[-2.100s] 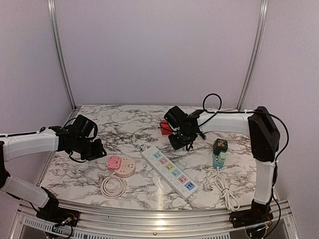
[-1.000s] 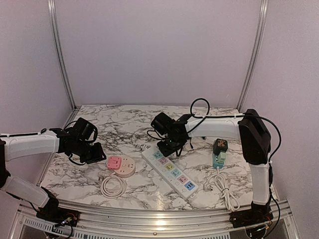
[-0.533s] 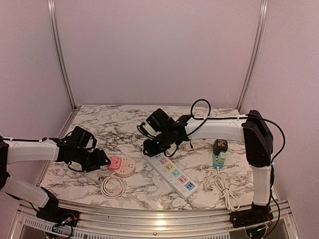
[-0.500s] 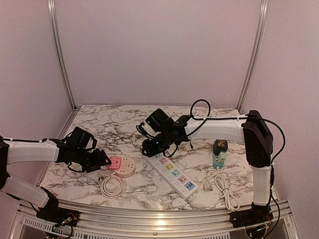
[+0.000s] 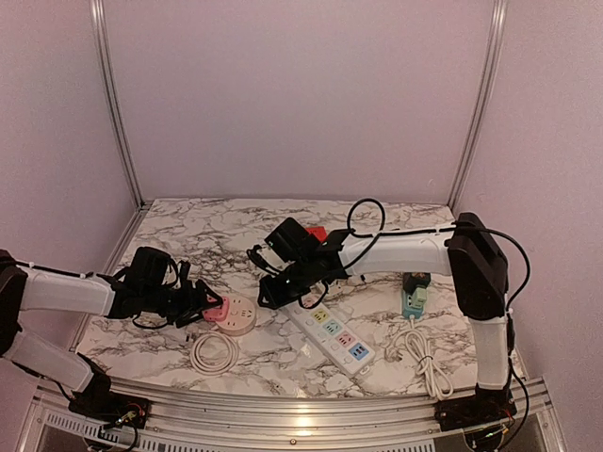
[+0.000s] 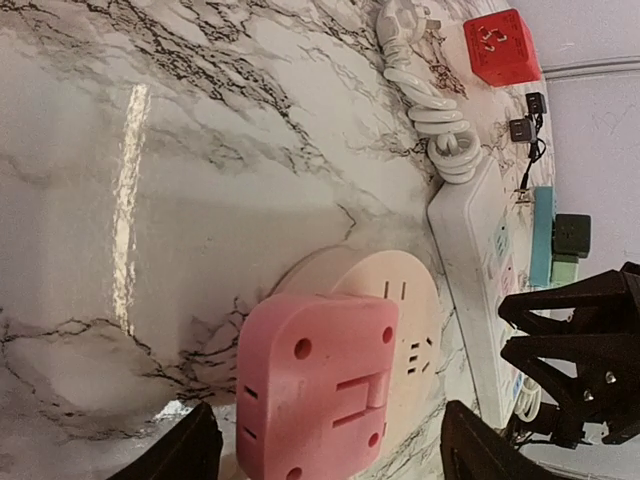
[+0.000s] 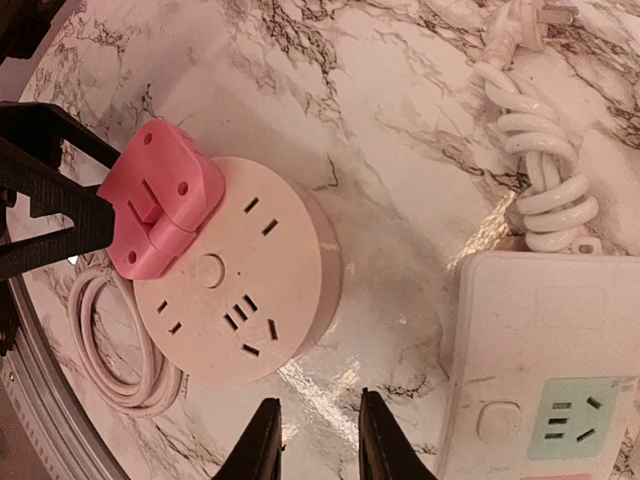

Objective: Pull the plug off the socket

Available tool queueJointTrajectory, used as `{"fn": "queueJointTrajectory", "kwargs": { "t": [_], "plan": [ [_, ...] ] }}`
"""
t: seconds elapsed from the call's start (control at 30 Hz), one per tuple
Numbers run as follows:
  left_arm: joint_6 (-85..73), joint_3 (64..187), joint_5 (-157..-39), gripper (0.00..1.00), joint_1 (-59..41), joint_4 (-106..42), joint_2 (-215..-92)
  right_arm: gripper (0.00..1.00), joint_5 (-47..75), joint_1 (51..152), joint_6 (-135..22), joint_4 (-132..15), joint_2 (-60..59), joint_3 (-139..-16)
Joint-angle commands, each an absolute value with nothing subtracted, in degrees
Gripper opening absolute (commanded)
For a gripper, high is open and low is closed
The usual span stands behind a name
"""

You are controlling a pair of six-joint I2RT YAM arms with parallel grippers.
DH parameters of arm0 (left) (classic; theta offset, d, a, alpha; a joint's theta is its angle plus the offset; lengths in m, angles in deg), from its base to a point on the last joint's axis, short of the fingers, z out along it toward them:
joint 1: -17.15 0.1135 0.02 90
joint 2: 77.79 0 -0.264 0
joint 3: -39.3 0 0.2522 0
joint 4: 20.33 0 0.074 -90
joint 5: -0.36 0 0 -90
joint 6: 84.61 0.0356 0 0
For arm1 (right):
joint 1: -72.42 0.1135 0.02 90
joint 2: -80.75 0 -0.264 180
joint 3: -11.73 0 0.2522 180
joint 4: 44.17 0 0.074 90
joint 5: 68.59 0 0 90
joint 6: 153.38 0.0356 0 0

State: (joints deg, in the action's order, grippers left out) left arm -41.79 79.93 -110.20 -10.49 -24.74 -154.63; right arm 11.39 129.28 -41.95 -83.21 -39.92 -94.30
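Observation:
The pink plug point(image 5: 215, 307) is between the open fingers, so my left gripper will next move gently to the right in the top view, toward the socket, and close on the plug.
A pink square plug point(image 5: 215, 307) sits plugged into the left side of a round beige socket point(image 5: 237, 316) on the marble table. My left gripper point(image 5: 200, 303) is open, its two fingers on either side of the pink plug point(image 6: 318, 385) without closing on it; the round socket point(image 6: 405, 310) lies behind the plug. My right gripper point(image 5: 269, 294) hovers just right of the socket, its fingers a little apart and empty. In the right wrist view point(image 7: 315, 437) it stands above bare table beside the round socket point(image 7: 240, 300), with the pink plug point(image 7: 158, 195) beyond.
A white power strip point(image 5: 334, 330) lies right of the round socket, its coiled cord point(image 7: 545, 190) behind it. A teal socket with a black adapter point(image 5: 415, 290) is at the right. A red cube point(image 5: 317, 233) sits at the back. The socket's coiled cord point(image 5: 215, 351) lies in front.
My right arm has swung left from the back middle to beside the round socket. My left gripper has moved right and now straddles the pink plug.

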Motion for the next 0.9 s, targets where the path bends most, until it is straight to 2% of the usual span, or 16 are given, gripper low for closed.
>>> {"fn": "queueJointTrajectory", "kwargs": {
  "t": [0.0,0.43,0.53,0.87],
  "plan": [
    [-43.37,79.03,-113.66,0.75,-10.18,-19.25,-155.76,0.25,11.79,129.8,-41.27,-82.52,-40.46,-94.04],
    [-45.98,78.09,-115.81,0.46,-11.54,-17.43,-153.87,0.24,11.68,129.79,-41.32,-81.97,-41.9,-94.75],
    [-46.02,78.6,-116.23,0.42,-12.42,-17.3,-154.23,0.24,11.58,129.79,-41.25,-81.97,-42.33,-94.75],
    [-42.72,82.24,-117.04,0.38,-13.16,-20.78,-156.84,0.23,11.93,129.77,-41.5,-82.06,-43.02,-94.14]
  ]
}}
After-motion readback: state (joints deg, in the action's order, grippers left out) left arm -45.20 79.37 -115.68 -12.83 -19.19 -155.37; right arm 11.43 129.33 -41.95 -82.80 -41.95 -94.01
